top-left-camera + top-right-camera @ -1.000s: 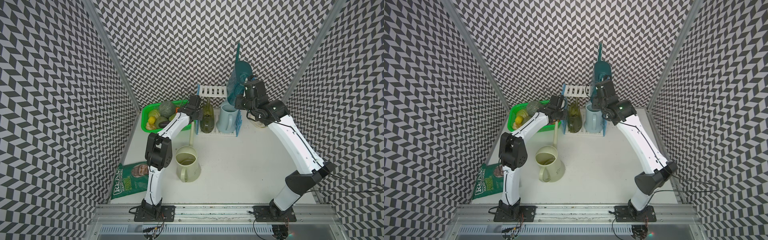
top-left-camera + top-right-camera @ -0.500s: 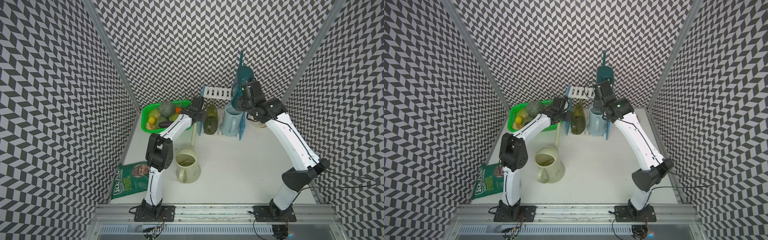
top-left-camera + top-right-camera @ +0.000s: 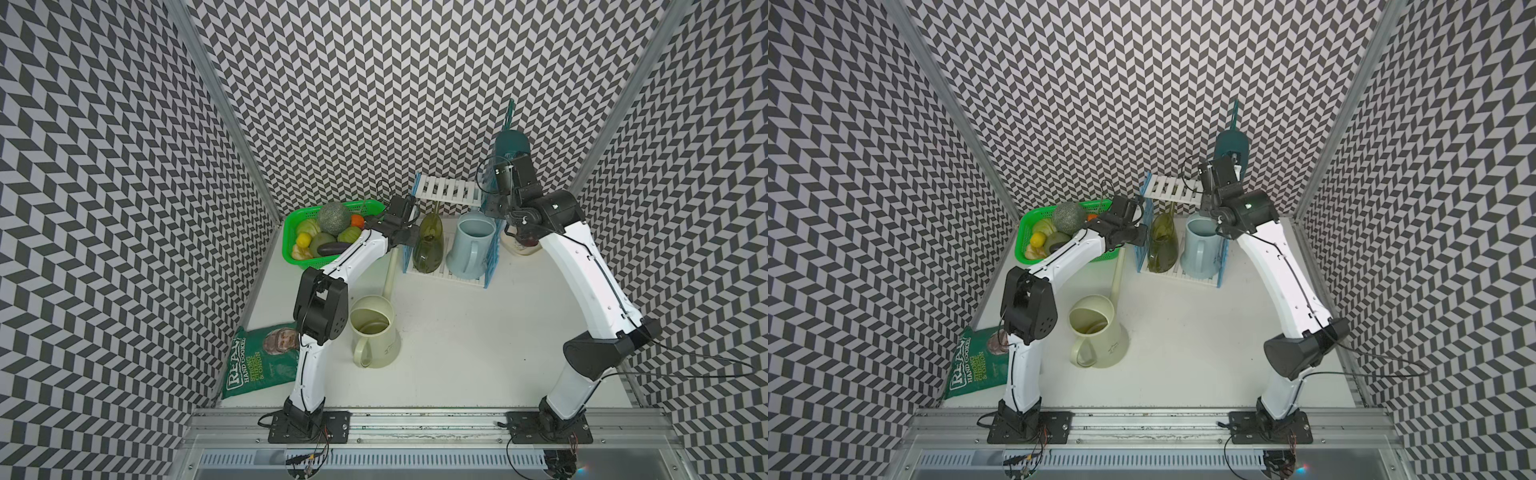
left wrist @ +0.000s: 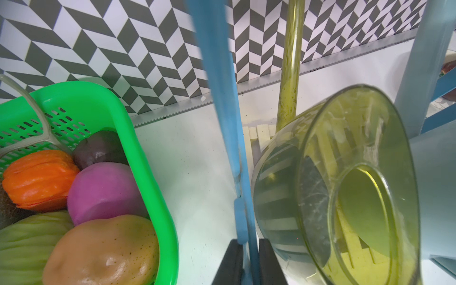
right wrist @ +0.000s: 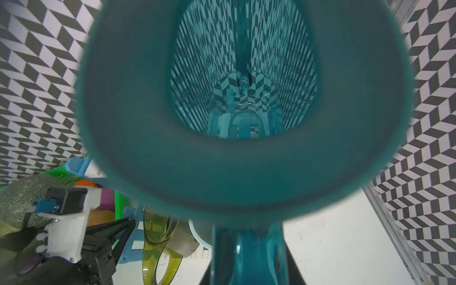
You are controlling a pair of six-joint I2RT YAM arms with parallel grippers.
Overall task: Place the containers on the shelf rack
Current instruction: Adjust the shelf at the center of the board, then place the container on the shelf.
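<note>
My right gripper shifts slightly outward next and releases the dark teal container atop the upper shelf, since the container is already at that shelf's right end.
The shelf rack stands at the back, slightly askew. An olive-green container and a pale blue container sit on its lower shelf. My left gripper is shut on the rack's left blue side panel. My right gripper is shut on the handle of the dark teal container, held spout-up above the rack's right end. A cream container stands on the table in front, its spout pointing toward the rack.
A green mesh basket of produce sits left of the rack, close to my left arm. A green snack bag lies at the front left. A shallow bowl holding a dark red item stands right of the rack under my right arm. Patterned walls close in three sides.
The right gripper has carried the dark teal container to the right and a little lower. The left gripper and the rack it grips have shifted slightly right.
</note>
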